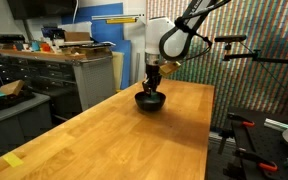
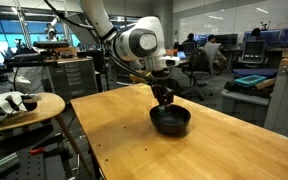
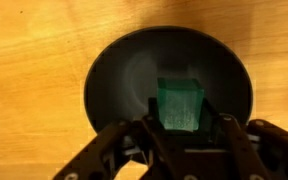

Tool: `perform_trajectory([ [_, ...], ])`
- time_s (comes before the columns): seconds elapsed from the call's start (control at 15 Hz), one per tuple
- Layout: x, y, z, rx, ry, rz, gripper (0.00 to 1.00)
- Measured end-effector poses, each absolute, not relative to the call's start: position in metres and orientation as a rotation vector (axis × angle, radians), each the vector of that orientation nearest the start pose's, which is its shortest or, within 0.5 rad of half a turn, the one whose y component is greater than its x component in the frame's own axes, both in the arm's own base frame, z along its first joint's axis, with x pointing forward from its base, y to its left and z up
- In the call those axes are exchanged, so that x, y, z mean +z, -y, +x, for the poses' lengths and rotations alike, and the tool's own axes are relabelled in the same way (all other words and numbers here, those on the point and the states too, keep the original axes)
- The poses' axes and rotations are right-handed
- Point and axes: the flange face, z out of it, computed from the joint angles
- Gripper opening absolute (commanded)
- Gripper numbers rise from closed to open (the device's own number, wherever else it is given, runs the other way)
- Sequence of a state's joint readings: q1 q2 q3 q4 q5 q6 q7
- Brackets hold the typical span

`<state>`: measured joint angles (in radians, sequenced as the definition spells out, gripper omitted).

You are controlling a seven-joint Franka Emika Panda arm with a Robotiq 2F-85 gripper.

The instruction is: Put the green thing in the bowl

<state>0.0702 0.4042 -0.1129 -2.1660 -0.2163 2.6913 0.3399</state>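
Note:
I should lower my gripper toward the bottom of the bowl and let go of the block there, because the green block (image 3: 180, 103) is already hanging over the open inside of the bowl.
The black bowl (image 1: 150, 100) stands on the wooden table, also seen in an exterior view (image 2: 170, 121) and filling the wrist view (image 3: 124, 75). My gripper (image 3: 181, 122) hangs just above the bowl, in both exterior views (image 1: 153, 87) (image 2: 164, 101). It is shut on the green block (image 3: 180, 103), which sits between the fingertips over the bowl's inside. The block is a small green shape in the exterior views.
The wooden table (image 1: 114, 140) stretches toward the camera, with a flat yellow piece (image 1: 13, 160) near its front corner. Cabinets with clutter (image 1: 54, 70) stand beyond one edge. A small round side table (image 2: 24, 105) stands beside the table.

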Motion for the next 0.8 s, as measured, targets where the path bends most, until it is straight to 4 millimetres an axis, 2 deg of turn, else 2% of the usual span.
perform_trajectory([
  [0.2,0.199,0.024,0.578,-0.293,-0.371,-3.23,0.17],
  [0.27,0.194,0.028,0.578,-0.307,-0.393,-3.228,0.67],
  [0.33,0.189,0.032,0.578,-0.317,-0.412,-3.227,0.68],
  [0.6,0.18,0.043,0.577,-0.334,-0.456,-3.224,0.98],
  [0.8,0.185,0.047,0.582,-0.357,-0.497,-3.208,1.0],
])
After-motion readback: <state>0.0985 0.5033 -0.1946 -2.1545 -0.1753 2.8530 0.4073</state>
